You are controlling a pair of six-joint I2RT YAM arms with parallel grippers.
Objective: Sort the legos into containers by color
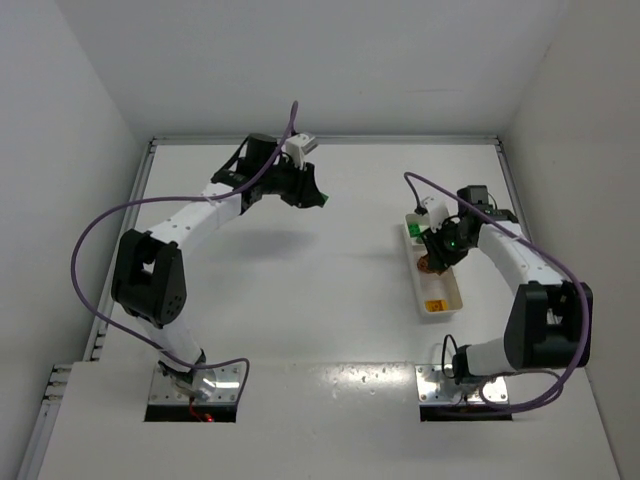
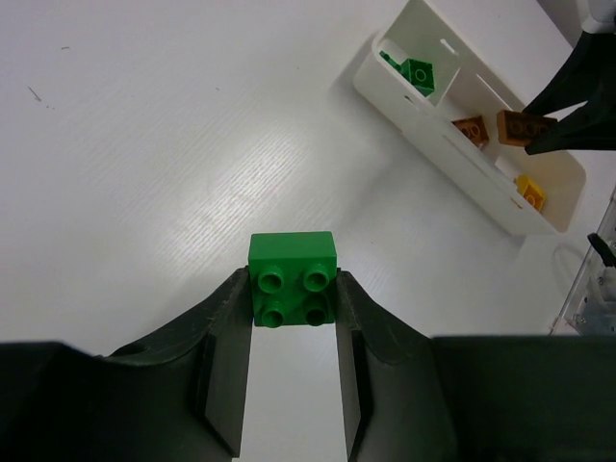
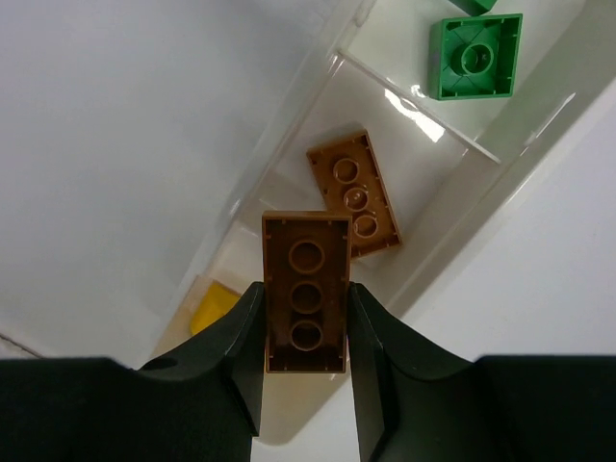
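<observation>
Another brown lego already lies in the tray's middle section [image 1: 425, 262] [image 3: 352, 192] below my right gripper. My right gripper will next move slightly outward over it and open to release the brown lego.
My left gripper [image 1: 318, 197] [image 2: 294, 294] is shut on a green lego [image 2: 293, 280], held above the table left of the tray. My right gripper [image 1: 436, 262] [image 3: 306, 308] is shut on a brown lego [image 3: 306, 289], underside showing, above the middle compartment of the long white tray [image 1: 450, 305] [image 2: 452, 159] [image 3: 289, 183]. Another brown lego [image 3: 353, 192] [image 2: 471, 129] lies in that middle compartment. Green legos [image 3: 474, 56] [image 2: 418, 74] lie in the far compartment. A yellow-orange lego [image 1: 434, 305] [image 2: 529, 192] [image 3: 217, 306] lies in the near one.
White walls enclose the table on the left, back and right. The purple cables loop over both arms. The tray stands lengthwise at the right of the table, close to the right arm.
</observation>
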